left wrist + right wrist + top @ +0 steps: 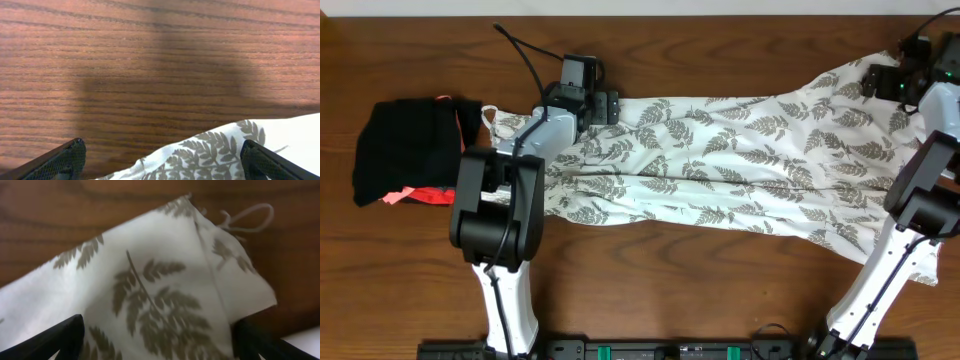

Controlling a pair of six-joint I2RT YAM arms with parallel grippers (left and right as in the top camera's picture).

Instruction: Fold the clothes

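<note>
The dress's far corner (882, 61) (157, 327) lies between the open fingers of my right gripper, so next my right gripper will stay low there and close both fingers on the cloth.
The clothes (740, 160), a white dress with a grey-green fern print, lie spread across the table from left to right. Over the dress's far edge, left of centre, my left gripper (610, 105) stands open. In the left wrist view its fingers are wide apart, with the dress's edge (215, 150) lying loose between them (162, 148). My right gripper (873, 80) hovers open over the far right corner. Seen from the right wrist, that corner (165, 290) rests between the spread jaws (159, 325), ungripped, and a loose white thread (250, 217) pokes out beyond it.
A black bundle with coral-pink trim (405, 150) sits at the left end, next to the dress's strap end (488, 115). Bare wood table (650, 290) runs along the front, and both arm bases stand at the front edge.
</note>
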